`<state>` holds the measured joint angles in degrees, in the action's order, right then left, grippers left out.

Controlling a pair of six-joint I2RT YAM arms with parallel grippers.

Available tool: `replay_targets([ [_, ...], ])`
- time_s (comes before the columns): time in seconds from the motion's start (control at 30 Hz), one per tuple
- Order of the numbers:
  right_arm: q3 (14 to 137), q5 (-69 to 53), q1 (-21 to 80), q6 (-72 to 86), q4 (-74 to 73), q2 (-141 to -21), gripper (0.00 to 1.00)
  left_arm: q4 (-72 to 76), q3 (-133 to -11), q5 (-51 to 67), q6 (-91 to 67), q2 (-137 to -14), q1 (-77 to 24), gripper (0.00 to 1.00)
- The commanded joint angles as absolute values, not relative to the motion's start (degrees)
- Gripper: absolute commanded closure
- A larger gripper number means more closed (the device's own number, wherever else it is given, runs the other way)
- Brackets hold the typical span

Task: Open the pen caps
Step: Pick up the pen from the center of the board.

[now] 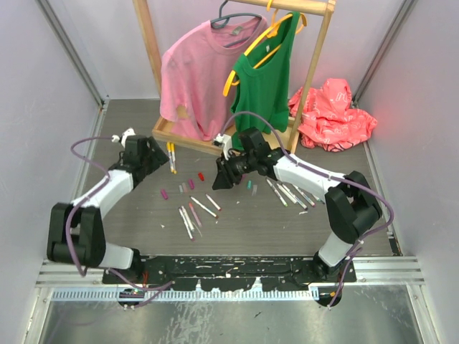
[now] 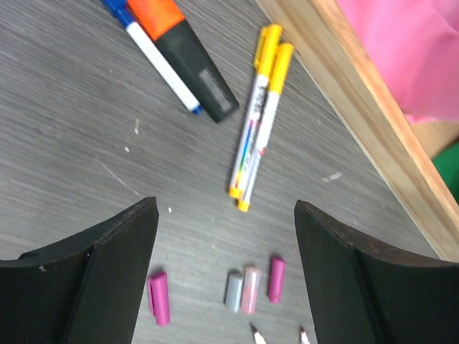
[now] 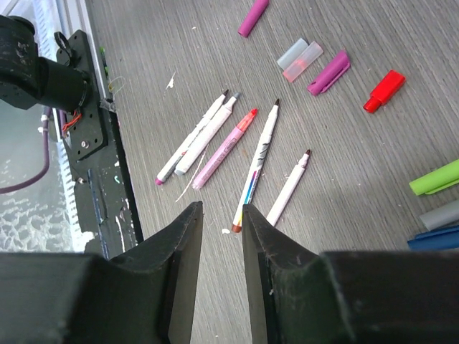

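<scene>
My left gripper lowers onto the highlighter's black body's bare end (image 2: 214, 91) next and closes there, clear of the orange cap, since that cap still sits on the highlighter.
My left gripper (image 2: 226, 206) (image 1: 153, 155) hangs open and wide over the table with nothing between its fingers. Below it lie loose pen caps: a magenta cap (image 2: 159, 297), a grey cap (image 2: 234, 290), a pale pink cap (image 2: 249, 289) and another magenta cap (image 2: 276, 278). Ahead of it lie two yellow-capped markers (image 2: 258, 115), side by side. My right gripper (image 3: 222, 206) (image 1: 221, 178) stands with a narrow gap between its jaws, holding nothing. Beyond it lie several uncapped markers (image 3: 226, 147), a red cap (image 3: 384, 91), a purple cap (image 3: 328, 73) and a green cap (image 3: 436, 178).
An orange-capped black highlighter (image 2: 186, 57) and a blue-capped pen (image 2: 161, 68) lie past the yellow markers. A pink shirt (image 1: 197, 79) and a green top (image 1: 269, 79) hang from the wooden rack's top rail. A red cloth (image 1: 333, 115) lies back right. More markers (image 1: 290, 193) lie under the right arm.
</scene>
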<state>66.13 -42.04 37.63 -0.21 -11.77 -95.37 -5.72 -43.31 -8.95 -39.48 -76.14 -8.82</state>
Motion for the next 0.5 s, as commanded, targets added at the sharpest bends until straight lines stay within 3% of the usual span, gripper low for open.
replay_targets([
  [0.0, 68.06, -44.16, 37.15, -2.38, -12.16, -94.16, 0.66, -12.52, -53.82, -7.19, -41.06, -84.86, -5.39, 0.23],
  [0.3, 68.51, -44.99, 36.65, -2.79, -13.04, -94.90, 0.66, -24.01, -69.16, -9.88, -43.41, -98.95, -3.41, 0.36],
  [0.47, 68.77, -45.00, 36.65, -2.94, -13.45, -95.05, 0.66, -35.85, -79.22, -16.44, -46.17, -105.27, -3.42, 0.35],
])
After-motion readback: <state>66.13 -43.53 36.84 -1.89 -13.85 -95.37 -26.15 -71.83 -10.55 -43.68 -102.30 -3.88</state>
